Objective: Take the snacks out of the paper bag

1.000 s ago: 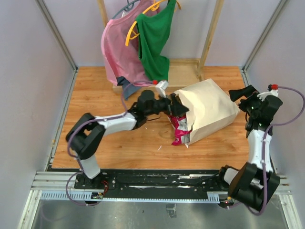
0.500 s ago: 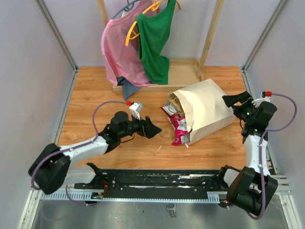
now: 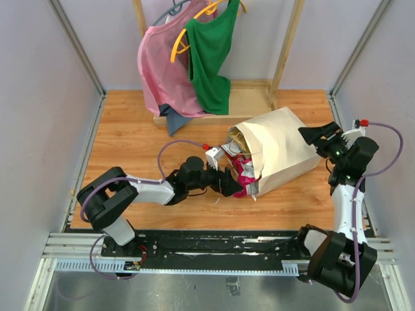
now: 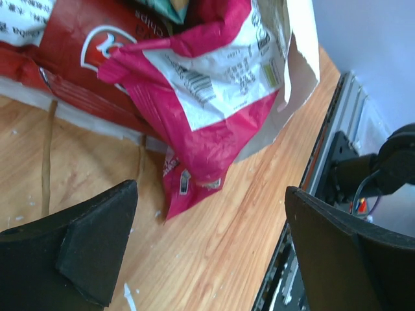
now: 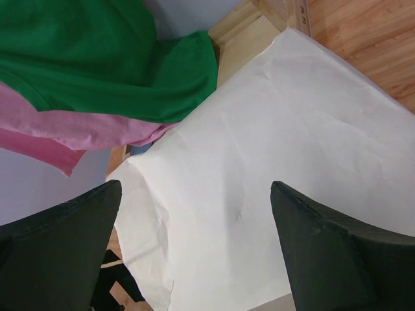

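The left gripper should next slide toward the bag's opening and then close on the pink packet's near end, because that end sticks out of the bag.
The cream paper bag lies on its side on the wooden table, mouth facing left; it fills the right wrist view. Snack packets spill from the mouth: a pink packet in front and a red packet behind it. In the left wrist view the pink packet and the red packet lie just ahead of the fingers. My left gripper is open and empty, low on the table just left of the pink packet. My right gripper is open and empty, at the bag's right end.
A wooden rack at the back holds a pink garment and a green garment on hangers. A twisted paper handle lies on the table under the bag mouth. The black metal rail runs along the near edge.
My left gripper pulled back from the bag mouth to the left, then moved right again up to the pink packet. My right gripper shifted slightly left toward the bag.
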Motion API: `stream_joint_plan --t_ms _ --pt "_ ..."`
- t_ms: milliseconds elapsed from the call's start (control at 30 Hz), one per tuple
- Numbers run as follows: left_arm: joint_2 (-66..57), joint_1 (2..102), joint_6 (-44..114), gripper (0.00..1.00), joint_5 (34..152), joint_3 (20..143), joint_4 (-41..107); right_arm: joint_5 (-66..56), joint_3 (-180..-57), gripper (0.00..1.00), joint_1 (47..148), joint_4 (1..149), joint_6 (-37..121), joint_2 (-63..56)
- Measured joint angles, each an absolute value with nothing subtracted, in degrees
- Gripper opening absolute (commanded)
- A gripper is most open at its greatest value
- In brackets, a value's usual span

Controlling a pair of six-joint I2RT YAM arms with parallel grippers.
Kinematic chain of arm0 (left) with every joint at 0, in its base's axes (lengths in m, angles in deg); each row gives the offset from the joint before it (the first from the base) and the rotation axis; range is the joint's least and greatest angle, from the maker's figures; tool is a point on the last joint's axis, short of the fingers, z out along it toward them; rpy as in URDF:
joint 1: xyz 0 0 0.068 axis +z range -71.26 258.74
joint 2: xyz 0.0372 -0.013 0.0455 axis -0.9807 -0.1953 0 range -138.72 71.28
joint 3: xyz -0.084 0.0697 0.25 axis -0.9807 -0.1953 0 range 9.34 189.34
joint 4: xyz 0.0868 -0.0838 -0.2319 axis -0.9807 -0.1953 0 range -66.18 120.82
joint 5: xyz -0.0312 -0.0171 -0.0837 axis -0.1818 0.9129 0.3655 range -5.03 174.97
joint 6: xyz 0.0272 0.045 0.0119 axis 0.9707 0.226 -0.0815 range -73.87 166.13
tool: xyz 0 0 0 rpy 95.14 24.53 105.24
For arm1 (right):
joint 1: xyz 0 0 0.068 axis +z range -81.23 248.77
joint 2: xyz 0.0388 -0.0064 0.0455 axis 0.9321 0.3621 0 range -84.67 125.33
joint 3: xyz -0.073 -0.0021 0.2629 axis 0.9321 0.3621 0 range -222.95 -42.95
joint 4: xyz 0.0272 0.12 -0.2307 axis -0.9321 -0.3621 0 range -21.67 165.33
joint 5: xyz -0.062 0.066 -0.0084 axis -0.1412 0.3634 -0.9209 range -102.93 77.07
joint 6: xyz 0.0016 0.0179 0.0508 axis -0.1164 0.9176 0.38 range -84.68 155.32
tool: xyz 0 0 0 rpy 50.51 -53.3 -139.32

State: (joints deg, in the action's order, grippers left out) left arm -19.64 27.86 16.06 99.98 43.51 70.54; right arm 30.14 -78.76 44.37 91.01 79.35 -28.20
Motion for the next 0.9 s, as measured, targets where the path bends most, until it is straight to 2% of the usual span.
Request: stream_joint_plan --t_ms 233,433,600,700,767,800,833,900 --pt "-25.45 27.97 12.28 0.95 100.61 44.78 78.83 30.82 -78.81 0.98 44.41 90.81 79.06 -28.38" --pt "-31.53 27.97 9.24 0.79 102.62 48.15 83.00 30.86 -79.35 0.93 44.41 89.81 77.86 -28.55" --pt "-33.95 27.97 7.67 0.66 103.30 50.35 84.29 30.73 -79.92 0.94 44.54 88.39 76.14 -28.62" --pt "-34.74 27.97 6.64 0.49 103.72 50.84 84.95 29.22 -80.64 0.94 46.66 86.18 73.97 -28.47" --pt "-35.03 27.97 5.77 0.20 103.91 50.84 85.17 25.57 -83.05 0.95 51.21 82.02 70.47 -27.85" --pt "-35.03 27.97 5.42 0.09 104.07 50.84 85.19 22.80 -84.95 0.95 54.97 79.62 67.98 -27.33" --pt "-35.03 27.97 5.42 0.03 104.09 50.84 85.25 21.05 -86.41 0.95 58.09 78.24 66.10 -26.91" --pt "-35.00 27.97 4.89 0.01 104.11 50.81 85.74 18.36 -89.25 0.95 64.67 76.50 62.10 -26.06"
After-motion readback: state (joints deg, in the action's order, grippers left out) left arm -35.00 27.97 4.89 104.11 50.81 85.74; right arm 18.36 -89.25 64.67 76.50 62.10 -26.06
